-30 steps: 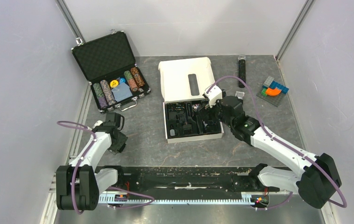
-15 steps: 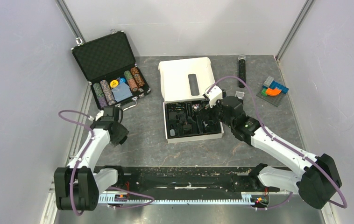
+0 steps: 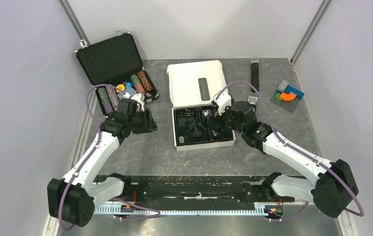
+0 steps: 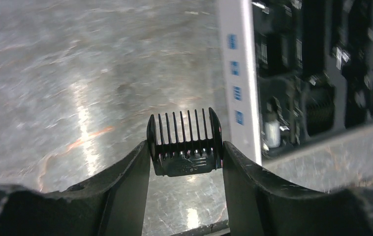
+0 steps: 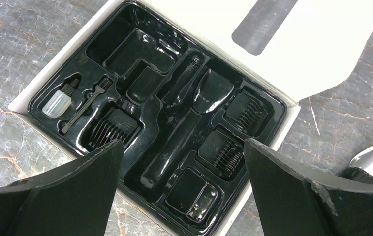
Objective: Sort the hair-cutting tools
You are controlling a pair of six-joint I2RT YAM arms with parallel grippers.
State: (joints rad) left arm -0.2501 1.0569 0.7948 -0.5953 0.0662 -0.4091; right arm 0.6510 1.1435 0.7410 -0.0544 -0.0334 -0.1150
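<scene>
The comb in my left gripper goes over the tray's empty near-corner pocket (image 3: 226,134), below and to its right in the top view, next. It then turns, comes down and is released.
My left gripper (image 3: 147,121) is shut on a small black comb attachment (image 4: 184,142), teeth pointing away, held above the table just left of the white box (image 4: 236,73). My right gripper (image 3: 215,120) hangs open and empty over the box's black tray (image 5: 125,46); in the right wrist view it (image 5: 182,145) frames the tray. Ribbed comb shapes sit in three pockets (image 5: 113,125) (image 5: 246,110) (image 5: 221,150). A long clipper-shaped hollow (image 5: 174,132) runs down the middle; I cannot tell if it is filled. A silver-and-black piece (image 5: 371,164) lies on the table right of the box.
An open case of coloured chips (image 3: 120,83) stands at the back left. A thin black stick with a clear tip (image 3: 255,73) lies to the right of the box's open lid. Coloured blocks (image 3: 288,94) sit at the back right. A small clear bottle (image 5: 56,103) and brush (image 5: 83,110) lie in the tray.
My left arm has swung from the near left up and right, towards the box's left side, with the comb attachment in it. The right arm has hardly moved.
</scene>
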